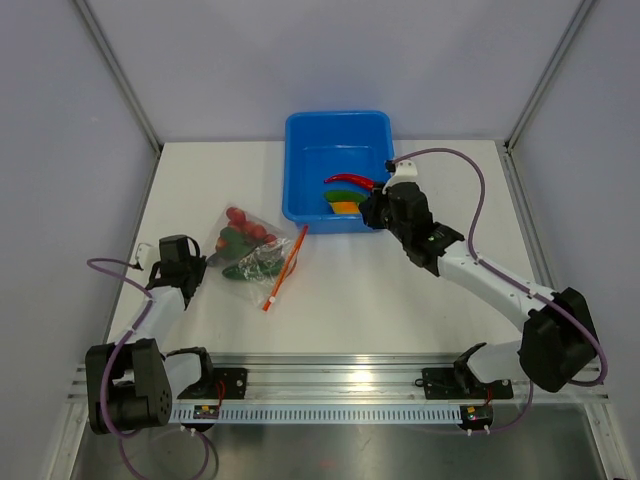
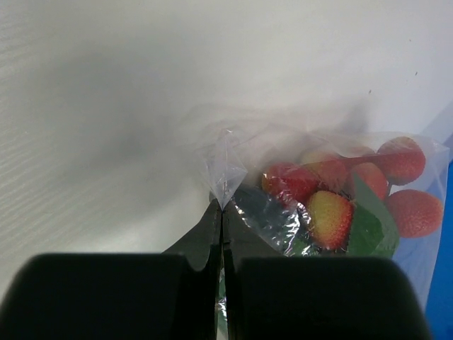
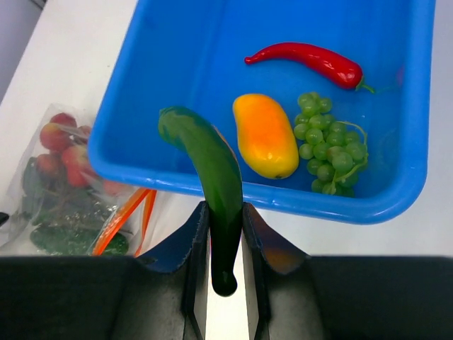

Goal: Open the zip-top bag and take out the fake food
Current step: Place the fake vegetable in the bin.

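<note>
My right gripper should lower at the tub's near rim and release the long green vegetable [image 3: 212, 170] beside the orange-yellow mango, since that vegetable still hangs above the tub's bottom.
The clear zip-top bag [image 1: 250, 250] lies on the table left of centre, its orange-red zip strip [image 1: 285, 268] open and pointing right. Fake food is still inside it, with red and yellow balls [image 2: 329, 216] and green pieces showing. My left gripper [image 2: 221, 205] is shut on the bag's near-left corner. My right gripper [image 3: 225, 212] is shut on a long green vegetable [image 3: 212, 170] and holds it over the near rim of the blue tub [image 3: 354, 209]. In the tub lie a red chili [image 3: 311, 60], an orange-yellow mango [image 3: 265, 134] and green grapes [image 3: 329, 152].
The blue tub [image 1: 300, 140] stands at the back centre of the white table. The right arm [image 1: 480, 275] reaches diagonally across the right half of the table. Metal frame posts and grey walls close in the back and sides.
</note>
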Robot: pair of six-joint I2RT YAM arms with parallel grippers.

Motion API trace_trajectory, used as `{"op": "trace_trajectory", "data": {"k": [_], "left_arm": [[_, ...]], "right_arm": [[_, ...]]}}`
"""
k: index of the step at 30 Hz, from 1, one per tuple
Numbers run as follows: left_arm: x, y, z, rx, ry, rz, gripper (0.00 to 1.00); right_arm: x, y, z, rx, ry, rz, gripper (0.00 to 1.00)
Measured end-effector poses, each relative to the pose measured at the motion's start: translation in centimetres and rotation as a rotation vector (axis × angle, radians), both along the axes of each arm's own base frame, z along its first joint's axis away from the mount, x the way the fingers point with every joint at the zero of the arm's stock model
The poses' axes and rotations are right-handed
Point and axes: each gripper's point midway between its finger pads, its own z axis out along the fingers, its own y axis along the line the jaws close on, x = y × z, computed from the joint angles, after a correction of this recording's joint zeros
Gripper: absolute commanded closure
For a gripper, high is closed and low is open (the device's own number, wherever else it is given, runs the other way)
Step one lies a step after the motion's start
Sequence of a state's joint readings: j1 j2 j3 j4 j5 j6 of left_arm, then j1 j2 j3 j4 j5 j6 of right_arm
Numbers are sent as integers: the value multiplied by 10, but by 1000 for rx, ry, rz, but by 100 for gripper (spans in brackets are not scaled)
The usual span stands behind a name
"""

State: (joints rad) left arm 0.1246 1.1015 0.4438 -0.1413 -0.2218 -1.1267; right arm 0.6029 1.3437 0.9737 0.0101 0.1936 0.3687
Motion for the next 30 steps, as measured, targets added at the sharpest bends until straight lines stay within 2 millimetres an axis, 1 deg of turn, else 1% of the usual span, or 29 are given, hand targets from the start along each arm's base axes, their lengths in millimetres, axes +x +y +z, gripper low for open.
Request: {"op": "trace_trajectory", "data": {"k": [2,5,8,9,10,11,12,14,16,17,19,20,25,30], "left_arm": [[0,-1,0,-4,1,-3,100],[-1,-2,0,-6,2,-5,100],[-2,-2,2,-7,1,-6,100],[-2,-2,2,-7,-1,-6,100],[-3,-2,3,-7,-3,-6,100],[-3,-2,4,-8,-5,-7,100],[-2,-3,5,-8,-9,-8,100],[-2,-3,6,-10,-16,-11,100],[-1,-4,8,-12,-29,-12,100],[-2,-4,8,-14,-35,-11,100],[-2,-5,9,-19,-46,-11,100],[-3,-5,10,-23,-52,-9,100],[-2,-6,18,-32,-90,3,100],[-3,-6,19,-34,-96,5,100]], "right_arm": [[6,0,-9,-6,11,-15,97],[14,-3,-27,-25,44,-43,96],[19,-7,-46,-47,83,-65,90],[20,-7,-51,-52,93,-69,86],[21,-7,-54,-57,100,-70,75],[21,-7,-56,-59,105,-71,70],[21,-7,-56,-59,108,-72,65],[22,-6,-54,-52,107,-74,51],[23,-6,-51,-49,100,-74,44],[23,-6,-50,-49,97,-73,38],[22,-6,-47,-47,91,-71,33],[22,-7,-44,-44,88,-71,31],[18,-6,-29,-20,63,-58,32],[8,7,-15,26,48,26,37]]}}
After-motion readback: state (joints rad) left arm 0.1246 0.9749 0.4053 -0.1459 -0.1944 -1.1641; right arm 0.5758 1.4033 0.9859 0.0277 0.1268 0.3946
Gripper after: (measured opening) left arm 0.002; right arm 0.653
